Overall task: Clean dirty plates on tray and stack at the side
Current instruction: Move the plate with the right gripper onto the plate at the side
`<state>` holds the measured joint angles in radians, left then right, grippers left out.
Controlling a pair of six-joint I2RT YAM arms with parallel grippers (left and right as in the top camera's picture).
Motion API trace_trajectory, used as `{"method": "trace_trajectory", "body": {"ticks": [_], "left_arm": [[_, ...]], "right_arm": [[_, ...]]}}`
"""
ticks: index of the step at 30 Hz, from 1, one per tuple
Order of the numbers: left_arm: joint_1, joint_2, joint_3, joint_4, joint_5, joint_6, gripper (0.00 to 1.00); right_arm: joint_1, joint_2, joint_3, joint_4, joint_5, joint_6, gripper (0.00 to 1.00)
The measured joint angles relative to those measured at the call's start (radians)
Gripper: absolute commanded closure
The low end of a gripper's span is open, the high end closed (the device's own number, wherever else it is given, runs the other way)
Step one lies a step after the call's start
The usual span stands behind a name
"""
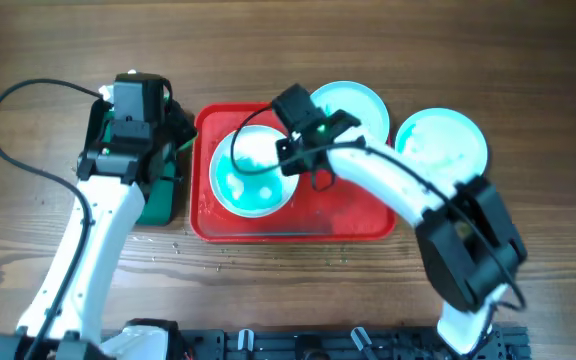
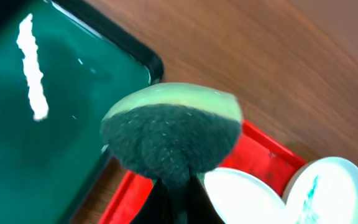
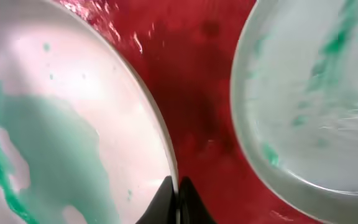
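The third plate (image 1: pixel 442 147) is beside the tray. So my right gripper will carry the plate up, then to the right in the overhead view, and release it on top of that one.
The red tray (image 1: pixel 293 228) lies mid-table. A plate pooled with teal liquid (image 1: pixel 252 176) sits in its left half. My right gripper (image 1: pixel 288 150) is shut on that plate's right rim; the right wrist view shows the fingers (image 3: pixel 178 194) pinching the rim of the plate (image 3: pixel 61 124). A second smeared plate (image 1: pixel 353 104) rests at the tray's back right corner and shows in the right wrist view (image 3: pixel 309 93). A third plate (image 1: pixel 440 143) lies on the table right of the tray. My left gripper (image 1: pixel 175 138) is shut on a dark sponge (image 2: pixel 169 140) with a pale green back.
A dark green tray (image 1: pixel 160 203) lies left of the red tray, under my left arm; in the left wrist view it (image 2: pixel 42 124) is wet and shiny. Water drops dot the table in front of the red tray. The red tray floor (image 3: pixel 197 81) is wet.
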<state>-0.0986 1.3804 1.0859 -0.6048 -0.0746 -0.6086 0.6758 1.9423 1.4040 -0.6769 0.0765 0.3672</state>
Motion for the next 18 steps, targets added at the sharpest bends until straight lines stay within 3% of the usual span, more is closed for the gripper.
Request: {"method": "trace_trajectory", "body": {"ticks": [3,9,13,18], "left_arm": [[0.042,0.079,0.0,0.002,0.091,0.0,0.96],[0.043,0.139,0.0,0.018,0.154,-0.008,0.96],[0.043,0.139,0.0,0.019,0.156,-0.015,0.96],[0.043,0.139,0.0,0.02,0.156,-0.019,0.96]], "right_arm": [[0.157,-0.084,0.006,-0.045,0.377,-0.029,0.96],[0.351,-0.093,0.006,-0.07,1.151,-0.048,0.96],[0.396,-0.094,0.006,-0.069,1.34,-0.067,0.96],[0.406,-0.097,0.006,-0.07,1.39,-0.078,0.96]]}}
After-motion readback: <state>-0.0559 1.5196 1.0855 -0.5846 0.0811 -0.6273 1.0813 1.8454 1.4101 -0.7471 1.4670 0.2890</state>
